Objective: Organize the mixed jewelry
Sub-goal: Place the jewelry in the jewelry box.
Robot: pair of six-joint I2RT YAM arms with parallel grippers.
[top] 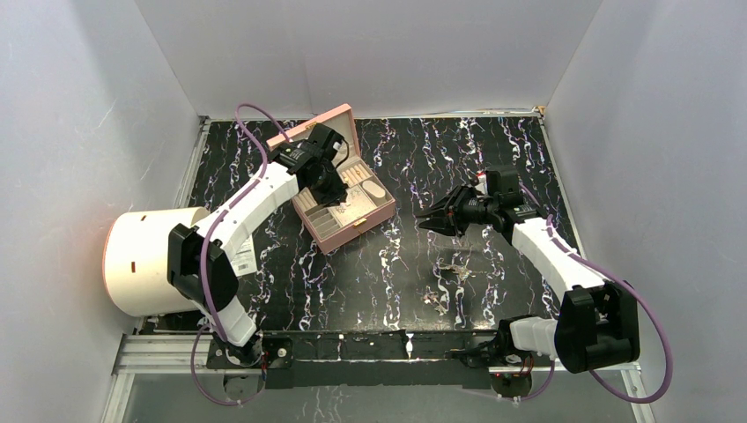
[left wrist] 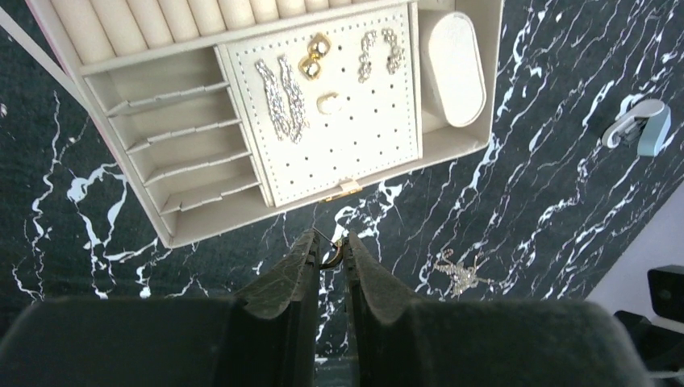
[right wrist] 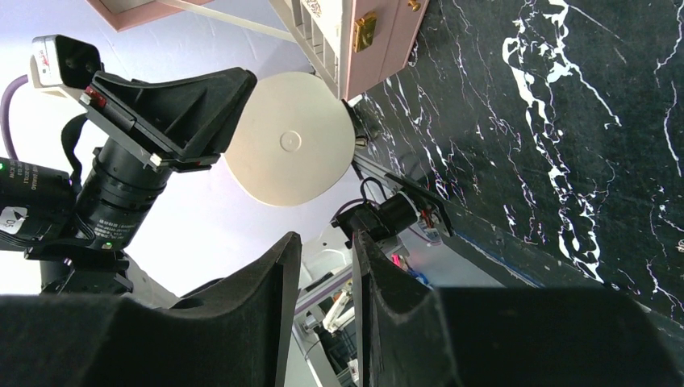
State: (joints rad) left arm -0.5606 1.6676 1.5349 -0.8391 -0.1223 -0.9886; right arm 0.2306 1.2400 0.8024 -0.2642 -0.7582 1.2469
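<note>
My left gripper needs to lower the gold hoop next onto the bare part of the pink box's panel below it, before the white ring, and release it clear of other pieces.
The mixed jewelry lies partly on the black marbled table as a silvery chain tangle [top: 455, 269] [left wrist: 460, 272] and a smaller coppery cluster [top: 436, 300]. Other pieces sit on the perforated panel of the open pink box [top: 380, 211]: long silvery chain earrings [left wrist: 282, 101], gold pieces [left wrist: 314, 55] and a small white and gold earring [left wrist: 328, 102]. My left gripper [top: 333, 192] [left wrist: 331, 242] hangs over the box's front edge, shut on a tiny gold hoop earring [left wrist: 334, 253]. Right of the box, my right gripper [top: 429, 222] [right wrist: 327, 238] lies sideways above the table, open and holding nothing.
A big white cylinder with a pink rim [top: 145, 260] lies at the left edge, a white paper tag [top: 242, 256] beside it. The box lid [top: 313, 122] stands open at the back. A pale blue and white piece [left wrist: 641, 129] rests on the table right of the box.
</note>
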